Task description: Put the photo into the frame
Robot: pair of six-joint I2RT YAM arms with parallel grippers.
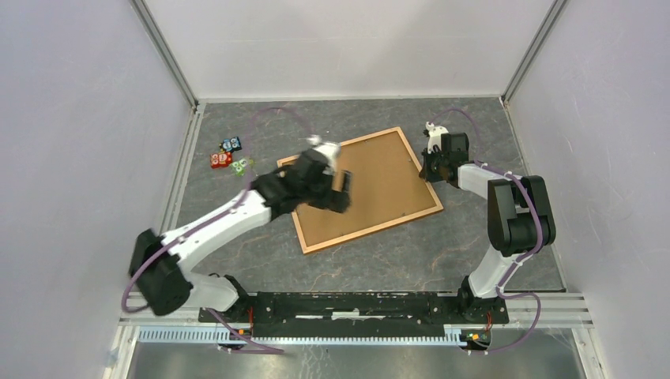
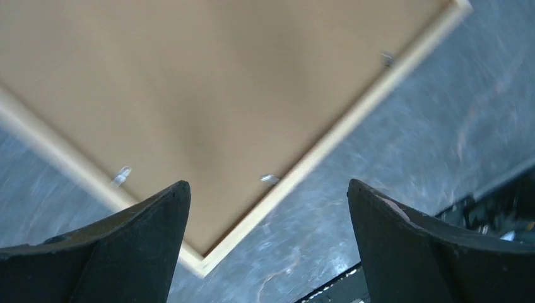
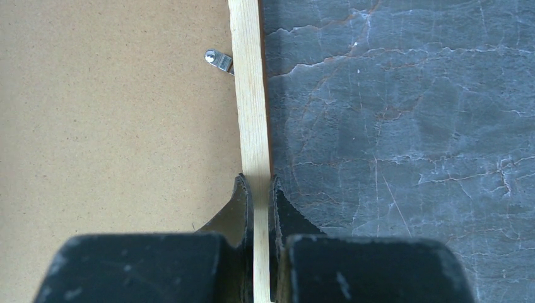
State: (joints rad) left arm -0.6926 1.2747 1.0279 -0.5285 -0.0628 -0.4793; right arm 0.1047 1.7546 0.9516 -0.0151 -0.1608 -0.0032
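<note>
I will next turn my left gripper and move it back and toward the held side, then lower it with its fingers on both sides of the near rim (image 1: 374, 230) (image 2: 347, 124), since that rim is free.
The frame (image 1: 378, 185) lies face down on the dark marble table, its brown fibreboard back up, with a light wooden rim. My right gripper (image 1: 429, 168) is shut on the frame's right rim (image 3: 251, 126), one finger on each side of the wood. My left gripper (image 1: 341, 192) is open and empty, hovering over the frame's left part; its wrist view shows the frame's back (image 2: 208, 95), a near corner and small metal clips (image 2: 269, 179). The photo is not in view.
Small coloured toys (image 1: 229, 155) lie on the table at the back left. White walls enclose the table on three sides. A black rail (image 1: 355, 304) runs along the near edge by the arm bases.
</note>
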